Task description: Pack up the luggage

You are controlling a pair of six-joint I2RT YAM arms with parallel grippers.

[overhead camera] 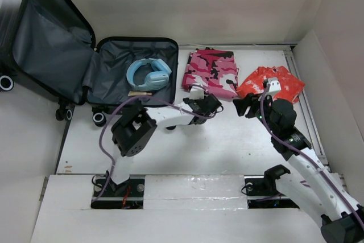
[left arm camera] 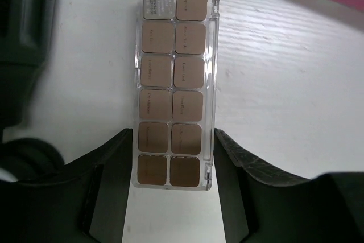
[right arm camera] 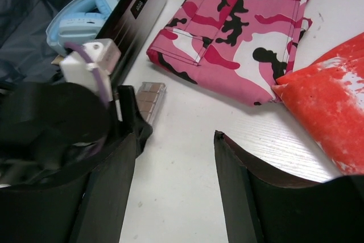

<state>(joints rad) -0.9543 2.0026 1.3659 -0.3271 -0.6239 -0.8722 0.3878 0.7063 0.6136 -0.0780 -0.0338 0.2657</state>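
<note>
I will move my left gripper up and to the left in the top view, over the luggage's bare lining beside the headphones, and let go there, because that spot is empty.
The luggage (overhead camera: 111,81) lies open at the far left, lid (overhead camera: 45,44) raised, dark grey lining showing. Blue headphones (overhead camera: 149,74) lie in its base half. My left gripper (overhead camera: 208,103) is low over the table just right of the luggage. In the left wrist view its fingers (left arm camera: 114,169) press both long sides of a clear palette of brown pans (left arm camera: 173,55), which is held up off the table. The palette (right arm camera: 149,98) also shows in the right wrist view. My right gripper (overhead camera: 243,106) is open and empty above bare table (right arm camera: 176,140).
Folded pink camouflage clothing (overhead camera: 210,71) lies at the back centre. A red-orange packet (overhead camera: 273,83) lies to its right, just behind my right gripper. A thin tan item (overhead camera: 139,93) rests by the luggage's near rim. White walls close the back and right.
</note>
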